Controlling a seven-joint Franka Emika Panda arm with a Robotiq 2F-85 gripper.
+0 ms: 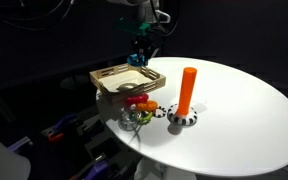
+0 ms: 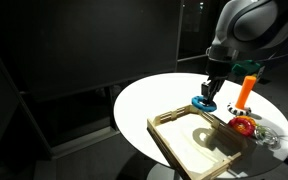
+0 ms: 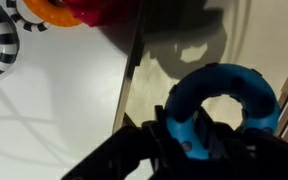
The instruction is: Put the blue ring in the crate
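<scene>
My gripper comes down inside the crate's far rim next and releases the blue ring [image 2: 204, 103] on the crate's wooden bottom, since that bottom lies below my gripper.
My gripper [image 3: 189, 140] is shut on the blue ring [image 3: 224, 85], a bright cyan torus, and holds it above the far part of the crate. In both exterior views the ring hangs under the gripper [image 1: 138, 52] [image 2: 208, 93]; the ring [image 2: 204, 103] is just over the crate's far rim. The crate [image 1: 112, 72] [image 2: 174, 146] is a shallow light-wood tray on the white round table. In the wrist view the crate's wooden floor [image 3: 164, 85] lies below the ring.
An orange peg [image 1: 187, 90] [image 2: 247, 90] stands on a checkered base [image 1: 184, 119]. A red ring [image 1: 136, 101] [image 2: 243, 124] and a yellow-green ring [image 1: 145, 107] lie beside the crate. The table edge [image 1: 164, 160] is near.
</scene>
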